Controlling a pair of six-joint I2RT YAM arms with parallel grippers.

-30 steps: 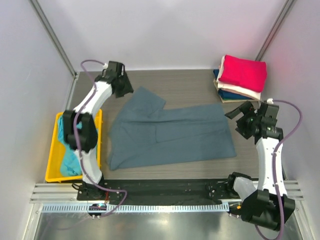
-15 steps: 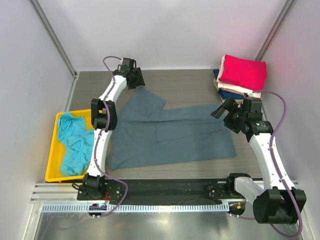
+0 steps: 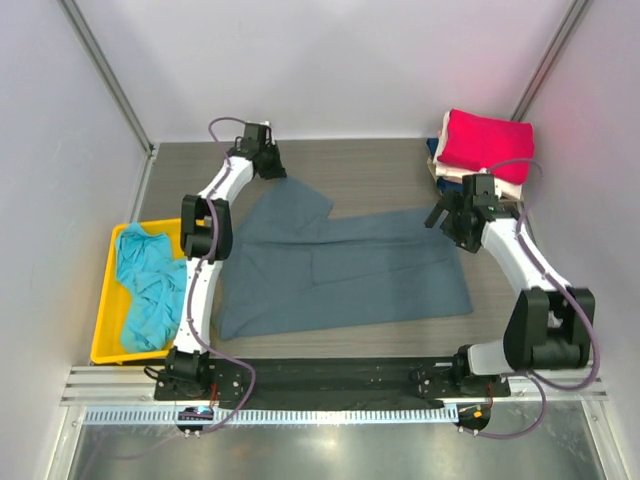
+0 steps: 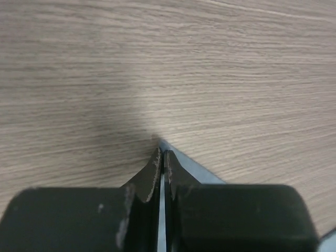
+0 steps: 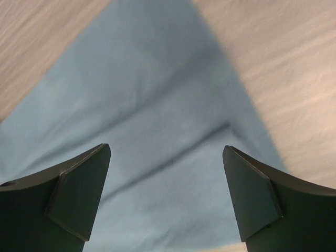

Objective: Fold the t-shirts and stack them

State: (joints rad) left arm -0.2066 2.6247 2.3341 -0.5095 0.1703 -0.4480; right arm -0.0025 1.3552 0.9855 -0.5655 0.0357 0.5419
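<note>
The right gripper's open fingers still hang above cloth short of the shirt's far corner (image 3: 426,210) (image 5: 155,8) by the folded stack, so the gripper will lower and move outward onto that corner next.
A large slate grey-blue t-shirt (image 3: 340,270) lies spread flat on the wooden table. My left gripper (image 3: 274,172) is down at the tip of its far left sleeve. In the left wrist view the gripper (image 4: 161,152) is shut, with a thin sliver of the blue cloth (image 4: 194,170) pinched between the tips. My right gripper (image 3: 440,215) hangs open over the shirt's far right corner, and the cloth (image 5: 157,105) shows between its spread fingers (image 5: 167,149). At the back right is a folded stack with the crimson shirt (image 3: 488,143) on top, then cream (image 3: 480,183) and navy (image 3: 455,190).
A yellow plastic bin (image 3: 100,350) sits at the left edge and holds a crumpled teal t-shirt (image 3: 145,285). White walls close in the table on three sides. The folded stack sits close behind the right arm.
My left gripper has dropped onto the sleeve tip and shut on it. The right gripper has swung further in over the shirt's far right corner, still open.
</note>
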